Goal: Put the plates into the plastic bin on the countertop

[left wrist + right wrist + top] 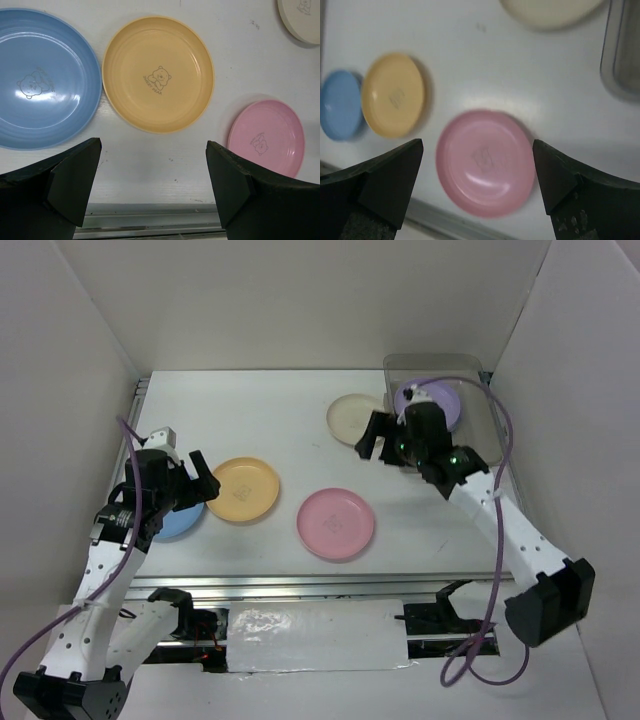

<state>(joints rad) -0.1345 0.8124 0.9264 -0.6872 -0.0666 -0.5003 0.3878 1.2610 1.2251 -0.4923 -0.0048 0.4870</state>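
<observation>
I need to move my right gripper back and down next, so that its open fingers are on both sides of the pink plate's rim [372,526] farthest from the yellow-orange plate [243,489].
The plastic bin [432,370] stands at the back right of the countertop [290,430] and holds a lilac plate [445,400]. Left of it lies a cream plate [350,418]. A pink plate [336,523], a yellow-orange plate [243,489] and a blue plate [180,522] lie in a row nearer the front. My right gripper [382,443] hangs open and empty beside the bin, with the pink plate [485,162] below its fingers. My left gripper [203,480] is open and empty above the blue plate's edge, near the yellow-orange plate [157,75].
White walls close in the countertop on the left, back and right. A metal rail [300,585] runs along the front edge. The right arm's purple cable [500,440] loops beside the bin.
</observation>
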